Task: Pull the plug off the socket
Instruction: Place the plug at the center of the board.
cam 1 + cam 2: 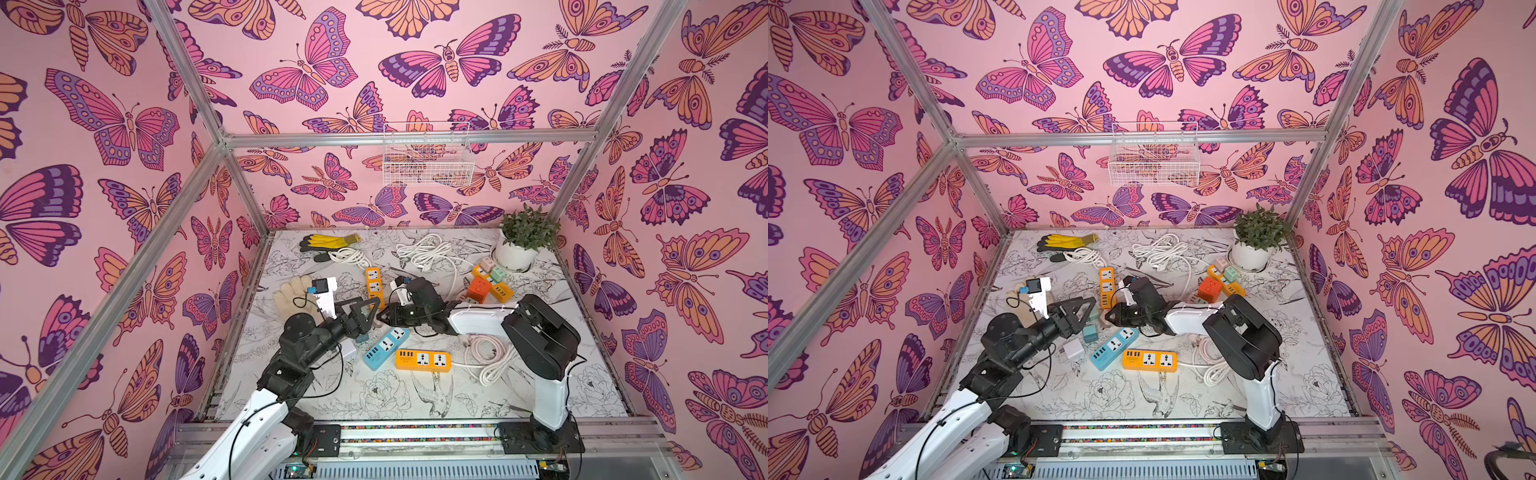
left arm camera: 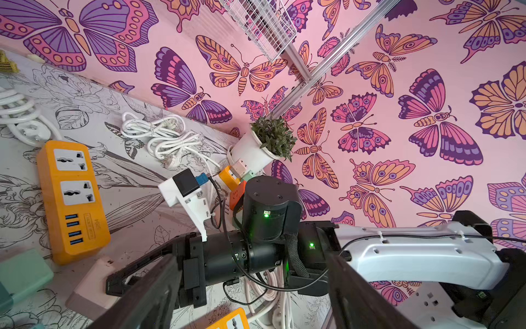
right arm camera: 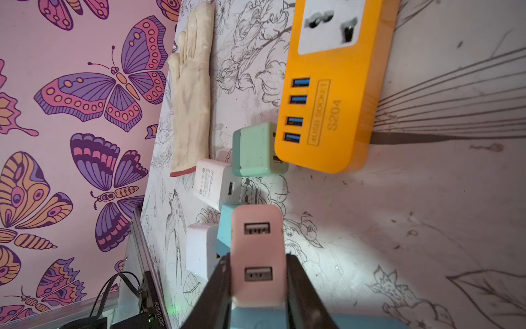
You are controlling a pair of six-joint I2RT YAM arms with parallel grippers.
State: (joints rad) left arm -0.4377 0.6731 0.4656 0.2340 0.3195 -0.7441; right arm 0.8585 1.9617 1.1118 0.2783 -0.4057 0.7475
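Note:
Next, my right gripper lowers the pink plug [image 3: 257,250] onto the tabletop [image 3: 296,219] beside the teal charger and releases it, as that patch is bare and clear of the blue socket strip.
A pink plug [image 3: 257,250] with two USB ports is clamped between the black fingers [image 3: 301,287] of my right gripper [image 3: 257,275], which is shut on it. A pale blue socket strip [image 3: 299,319] lies right under the plug; its pins are hidden, so I cannot tell whether they sit in the socket. In both top views the blue strip [image 1: 384,347] [image 1: 1113,347] lies mid-table under the right gripper [image 1: 380,316] [image 1: 1111,318]. My left gripper [image 1: 371,312] [image 1: 1090,311] [image 2: 250,262] hovers open beside it, holding nothing.
Mint [image 3: 256,151], white [image 3: 216,185] and teal [image 3: 225,225] chargers lie just beyond the plug. Orange strips [image 1: 423,360] [image 1: 374,286], coiled white cables [image 1: 492,359] [image 1: 424,249], cube sockets [image 1: 478,289], a potted plant [image 1: 523,241], gloves [image 1: 291,291] [image 1: 328,241] crowd the table. A wire basket [image 1: 428,156] hangs on the back wall.

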